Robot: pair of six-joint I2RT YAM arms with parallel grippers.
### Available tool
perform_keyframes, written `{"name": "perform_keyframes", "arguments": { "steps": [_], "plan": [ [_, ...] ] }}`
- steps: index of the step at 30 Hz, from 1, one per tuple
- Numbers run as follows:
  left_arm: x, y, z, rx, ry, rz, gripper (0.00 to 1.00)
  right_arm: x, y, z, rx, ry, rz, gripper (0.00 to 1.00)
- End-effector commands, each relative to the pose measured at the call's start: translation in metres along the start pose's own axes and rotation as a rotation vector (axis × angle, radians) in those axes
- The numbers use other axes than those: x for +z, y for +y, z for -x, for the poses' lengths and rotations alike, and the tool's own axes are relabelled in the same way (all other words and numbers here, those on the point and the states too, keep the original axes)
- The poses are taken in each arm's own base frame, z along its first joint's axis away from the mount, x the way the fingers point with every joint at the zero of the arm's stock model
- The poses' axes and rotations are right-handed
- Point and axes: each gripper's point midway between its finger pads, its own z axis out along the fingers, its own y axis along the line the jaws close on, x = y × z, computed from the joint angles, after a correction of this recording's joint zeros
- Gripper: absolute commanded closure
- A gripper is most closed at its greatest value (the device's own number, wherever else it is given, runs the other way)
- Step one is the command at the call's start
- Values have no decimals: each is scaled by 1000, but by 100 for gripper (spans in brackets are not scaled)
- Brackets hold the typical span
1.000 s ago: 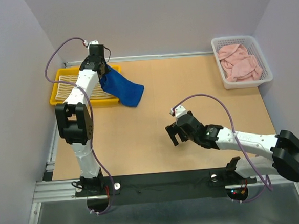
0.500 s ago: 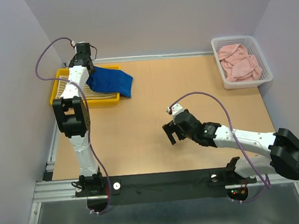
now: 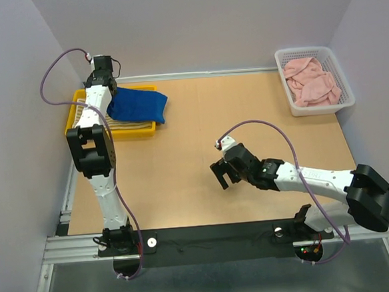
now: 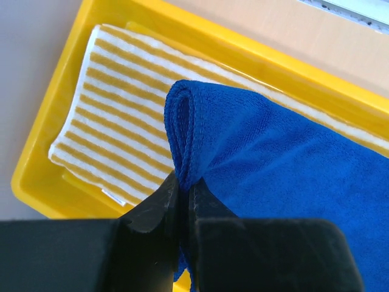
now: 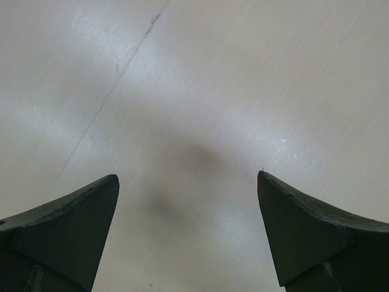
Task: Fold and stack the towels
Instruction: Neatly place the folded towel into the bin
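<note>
The left gripper moves down and toward the tray's nearby side next, over the striped towel (image 3: 131,122), since the blue towel reaches past the tray's rim.
A folded royal blue towel (image 3: 138,104) (image 4: 273,152) hangs over the yellow tray (image 3: 117,133) (image 4: 36,164) at the back left. My left gripper (image 3: 111,97) (image 4: 182,185) is shut on the towel's folded edge, and its right part reaches past the tray's right rim. Under it, a yellow-and-cream striped towel (image 3: 131,122) (image 4: 115,128) lies folded flat in the tray. Pink towels (image 3: 313,81) lie crumpled in a white basket (image 3: 320,108) at the back right. My right gripper (image 3: 222,177) (image 5: 188,176) stands open over bare table at mid-front, holding nothing.
Walls close in the table on the left, back and right. The right arm lies low across the front right of the table. A purple cable loops above each arm.
The left arm has swung left and back, carrying the blue towel from the tray's right rim further over the tray. The right gripper has drifted slightly left.
</note>
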Motion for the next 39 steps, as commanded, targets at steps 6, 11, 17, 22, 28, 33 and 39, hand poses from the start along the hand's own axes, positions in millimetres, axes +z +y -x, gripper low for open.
{"name": "perform_keyframes", "arguments": {
  "steps": [6, 11, 17, 22, 28, 33, 39],
  "plan": [
    [9, 26, 26, 18, -73, 133, 100, -4, 0, 22, 9, -36, -8, 0],
    [14, 39, 22, 38, -63, 206, 100, -2, 1, 19, 7, -22, -4, 0],
    [22, 44, 15, 14, -49, 239, 100, -1, 1, 16, 6, -8, -3, 0],
    [30, 50, 5, -7, -24, 261, 100, 0, 1, 14, 3, 0, -5, 0],
    [31, 58, 5, -4, -28, 294, 100, 1, 2, 12, 2, 8, -3, 0],
    [27, 65, 15, 9, -60, 328, 100, 0, 1, 13, 1, 5, -9, 0],
    [29, 70, 19, 15, -74, 362, 100, 0, 1, 13, -2, 10, -8, 0]
  ]
}}
